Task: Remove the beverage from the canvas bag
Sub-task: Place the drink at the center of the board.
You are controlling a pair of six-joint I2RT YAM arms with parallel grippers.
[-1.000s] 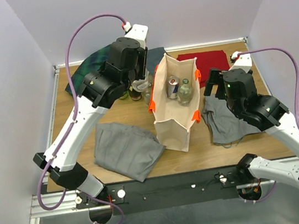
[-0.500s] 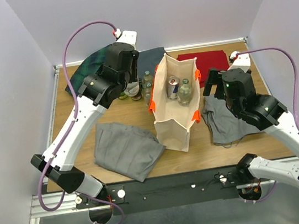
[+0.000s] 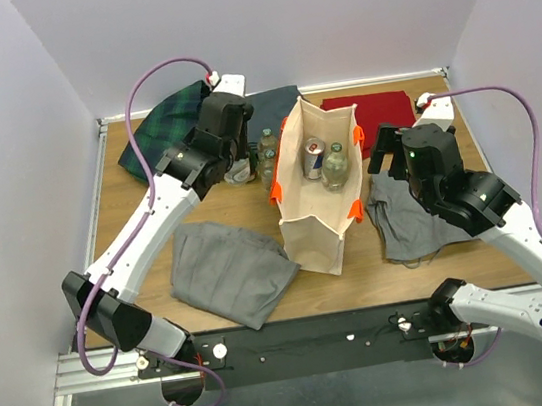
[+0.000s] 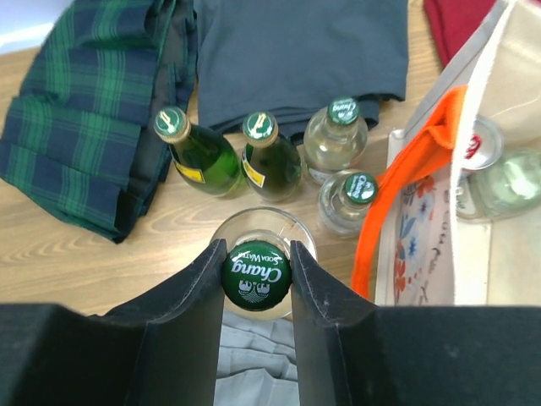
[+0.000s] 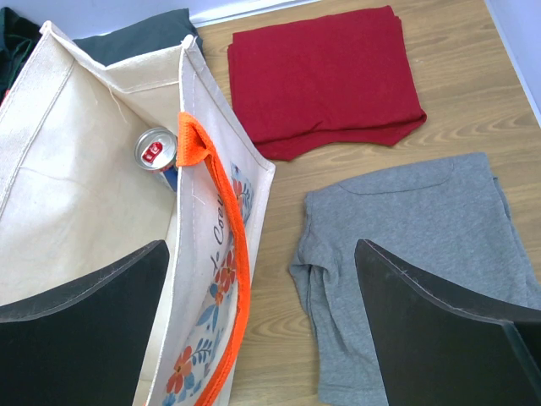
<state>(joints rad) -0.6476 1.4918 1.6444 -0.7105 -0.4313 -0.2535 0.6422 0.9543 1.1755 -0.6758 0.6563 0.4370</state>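
Next, my left gripper brings the soda water bottle upright down onto bare wood beside the standing clear bottles and releases its cap, since that free spot lies below.
The cream canvas bag (image 3: 316, 219) with orange handles (image 4: 420, 161) stands open mid-table. Inside it are a silver-topped can (image 3: 314, 156) and a clear green-capped bottle (image 3: 335, 166); the can (image 5: 155, 147) also shows in the right wrist view. My left gripper (image 4: 257, 254) is shut on the green "Chang" cap of a clear soda water bottle (image 4: 256, 275), outside the bag on its left side (image 3: 242, 167). I cannot tell whether that bottle rests on the table. My right gripper (image 5: 260, 283) stands wide open and holds nothing, over the bag's right wall (image 5: 211, 211).
Two green bottles (image 4: 201, 154) (image 4: 270, 156) and two clear bottles (image 4: 336, 139) (image 4: 350, 200) stand left of the bag. Cloths lie around: plaid (image 3: 161, 127), dark grey (image 3: 275, 101), red (image 3: 371, 108), a grey shirt (image 3: 415, 218) and a grey cloth (image 3: 228, 270).
My left arm has carried the clear bottle down and a little leftward, away from the bag toward the standing bottles. The right arm has not moved.
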